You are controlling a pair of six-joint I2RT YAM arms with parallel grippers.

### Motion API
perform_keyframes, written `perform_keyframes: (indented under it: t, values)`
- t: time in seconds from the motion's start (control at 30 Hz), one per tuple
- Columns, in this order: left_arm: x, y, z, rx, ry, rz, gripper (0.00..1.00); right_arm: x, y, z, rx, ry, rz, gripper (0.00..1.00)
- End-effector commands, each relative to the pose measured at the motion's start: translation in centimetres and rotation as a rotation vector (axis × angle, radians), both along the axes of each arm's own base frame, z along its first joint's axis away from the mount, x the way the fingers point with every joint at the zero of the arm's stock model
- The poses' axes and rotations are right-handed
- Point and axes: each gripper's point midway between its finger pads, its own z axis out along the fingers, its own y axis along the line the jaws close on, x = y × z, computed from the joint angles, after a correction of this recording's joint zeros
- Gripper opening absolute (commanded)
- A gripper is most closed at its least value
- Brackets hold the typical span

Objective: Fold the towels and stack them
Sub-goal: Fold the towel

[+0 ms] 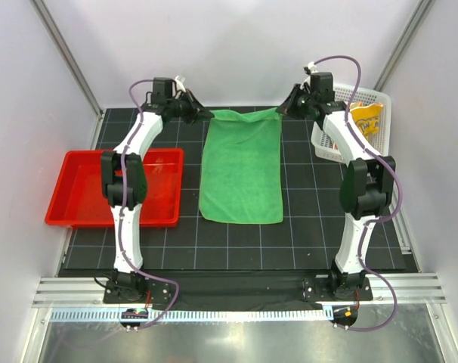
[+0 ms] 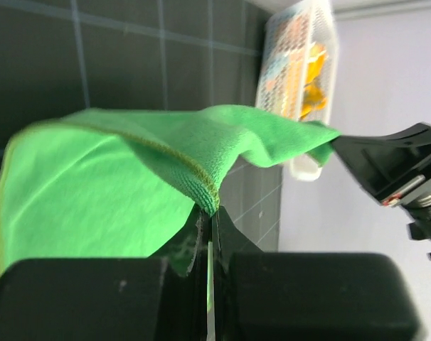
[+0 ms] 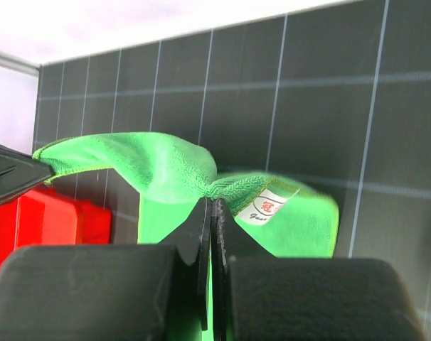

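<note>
The right gripper draws back over the towel (image 1: 242, 166) next and lowers to release at the towel's near label-side corner (image 1: 280, 219), since that corner lies below and back of it.
A plain green towel (image 1: 242, 166) lies lengthwise on the black gridded mat, with its far edge lifted off the surface. My left gripper (image 1: 208, 115) is shut on the far left corner, and the hem is pinched at the fingertips (image 2: 214, 213) in the left wrist view. My right gripper (image 1: 283, 110) is shut on the far right corner (image 3: 213, 202), beside the towel's white label (image 3: 269, 206). The cloth (image 2: 130, 163) sags between the two grips. An orange-yellow cloth (image 1: 365, 119) sits bunched in the white basket.
A red plastic tray (image 1: 78, 212) rests on the mat's left side, under the left arm. At the far right corner stands the white mesh basket (image 1: 380, 102), close to the right arm's elbow. Grey walls close in both sides and the back.
</note>
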Motion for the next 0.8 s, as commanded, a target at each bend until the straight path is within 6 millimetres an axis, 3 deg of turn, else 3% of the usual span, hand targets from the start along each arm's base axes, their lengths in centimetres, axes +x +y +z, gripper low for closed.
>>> perform_keyframes:
  t: [0.0,0.27,0.4,0.47,0.57,0.63,0.77]
  values:
    - [-3.2,1.1,1.9,0.075,-0.017,-0.032,0.00,-3.5,-0.2,2.4,-0.002,0.008,0.012,0.01]
    - [-9.0,3.1,-1.6,0.211,0.109,-0.058,0.00,-9.5,-1.6,-2.2,-0.040,0.264,-0.033,0.01]
    - [-13.4,3.3,-4.0,0.267,0.185,-0.102,0.00,-13.0,-1.5,-4.7,-0.034,0.352,-0.016,0.01]
    - [-15.1,3.1,-4.0,0.282,0.187,-0.120,0.00,-14.4,-1.1,-4.7,-0.024,0.364,-0.002,0.01]
    - [-18.0,2.6,-5.0,0.312,0.211,-0.159,0.00,-17.6,-0.3,-6.6,-0.014,0.437,0.025,0.01]
    - [-19.9,2.5,-5.3,0.332,0.225,-0.181,0.00,-19.1,0.1,-6.7,-0.022,0.449,0.038,0.01]
    - [-22.2,3.3,-5.6,0.400,0.237,-0.179,0.00,-22.1,0.2,-8.5,-0.079,0.502,0.057,0.01]
